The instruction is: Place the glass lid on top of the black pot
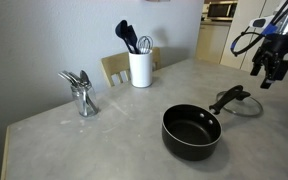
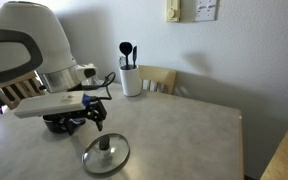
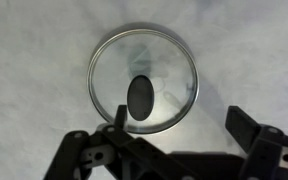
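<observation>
Next, my gripper goes toward the left in the wrist view and lowers around the knob, since the lid's dark knob point(image 2: 104, 143) point(image 3: 140, 98) sits off the fingers' middle.
The glass lid point(image 3: 144, 62) lies flat on the grey table, dark knob point(image 3: 141, 95) up. It shows in both exterior views point(image 1: 249, 104) point(image 2: 106, 153). The black pot point(image 1: 191, 132) stands open next to it, its long handle point(image 1: 229, 97) reaching toward the lid. In an exterior view the pot point(image 2: 56, 123) is mostly hidden behind the arm. My gripper point(image 3: 182, 125) is open and empty, hovering above the lid, a little off its centre; it shows in both exterior views point(image 1: 271, 68) point(image 2: 92, 122).
A white utensil holder point(image 1: 140, 68) point(image 2: 131, 80) with black utensils stands at the table's back edge by a wooden chair point(image 1: 114, 66) point(image 2: 159, 78). A shiny metal object point(image 1: 81, 92) stands further along the table. Cabinets stand behind the arm.
</observation>
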`<state>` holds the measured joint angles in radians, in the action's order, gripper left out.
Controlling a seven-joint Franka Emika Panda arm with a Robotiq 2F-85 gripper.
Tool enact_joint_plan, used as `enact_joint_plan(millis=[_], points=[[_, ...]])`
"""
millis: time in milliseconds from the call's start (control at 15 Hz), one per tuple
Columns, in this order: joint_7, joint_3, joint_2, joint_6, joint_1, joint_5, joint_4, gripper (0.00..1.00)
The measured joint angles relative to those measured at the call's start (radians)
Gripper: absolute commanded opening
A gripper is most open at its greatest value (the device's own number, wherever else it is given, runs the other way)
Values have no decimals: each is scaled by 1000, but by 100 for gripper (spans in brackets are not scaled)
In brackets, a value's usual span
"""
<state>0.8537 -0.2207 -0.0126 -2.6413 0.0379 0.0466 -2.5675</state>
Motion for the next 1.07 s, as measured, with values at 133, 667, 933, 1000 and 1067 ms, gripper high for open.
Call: enact_joint_plan(millis=[133,667,933,1000,1067], points=[[-4,18,-32,-11,1,-38,8,100],[-11,80,-217,-86,88,-120,127,100],[-20,116,-288,-86,149,-131,182,100],[-24,123,-304,-86,159,-131,189,100],[-26,129,-318,-85,168,-131,195,100]])
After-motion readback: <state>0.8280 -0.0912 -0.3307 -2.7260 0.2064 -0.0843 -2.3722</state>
